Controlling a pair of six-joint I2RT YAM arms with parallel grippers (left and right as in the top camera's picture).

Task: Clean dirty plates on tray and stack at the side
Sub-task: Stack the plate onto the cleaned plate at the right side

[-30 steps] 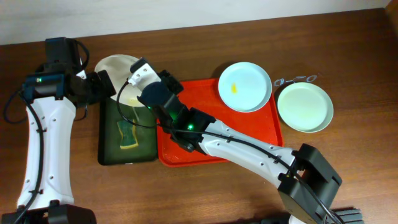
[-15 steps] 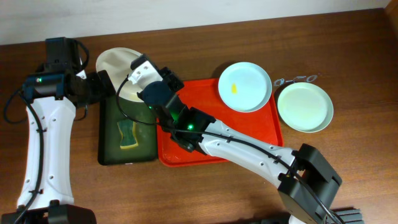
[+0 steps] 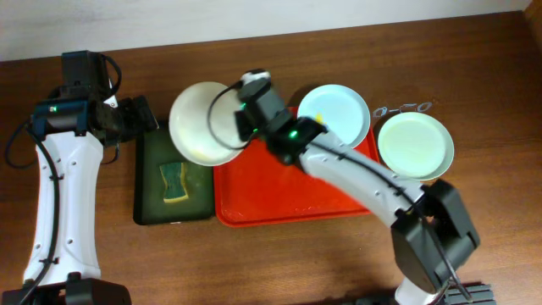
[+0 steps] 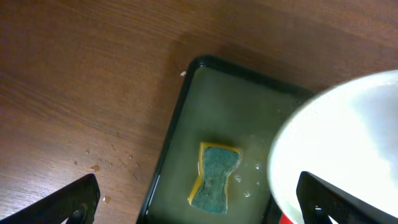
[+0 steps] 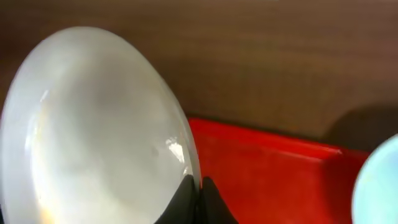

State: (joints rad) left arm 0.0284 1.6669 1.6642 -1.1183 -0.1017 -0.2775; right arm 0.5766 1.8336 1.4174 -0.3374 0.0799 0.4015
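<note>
The robot's right gripper needs to carry the white plate across the red tray next and set it down onto that table plate.
My right gripper (image 3: 240, 127) is shut on the rim of a white plate (image 3: 203, 124) and holds it in the air, tilted, over the seam between the green tray and the red tray (image 3: 296, 191). In the right wrist view the fingers (image 5: 199, 186) pinch that plate's rim (image 5: 93, 124). A second plate (image 3: 333, 117) with a yellow smear lies on the red tray's far right corner. A third plate (image 3: 415, 146) lies on the table to the right. My left gripper (image 4: 199, 199) is open and empty above the green tray's left side; the held plate also shows in the left wrist view (image 4: 348, 143).
A dark green tray (image 3: 174, 182) with water holds a yellow and green sponge (image 3: 174, 182), seen also in the left wrist view (image 4: 214, 177). A small patch of reflected light (image 3: 402, 108) lies on the table behind the right plate. Water drops lie on the wood left of the green tray.
My right gripper has lowered the plate from above the green tray's far end and swung it right toward the red tray. The right arm has folded back rightward. The left arm has stayed still.
</note>
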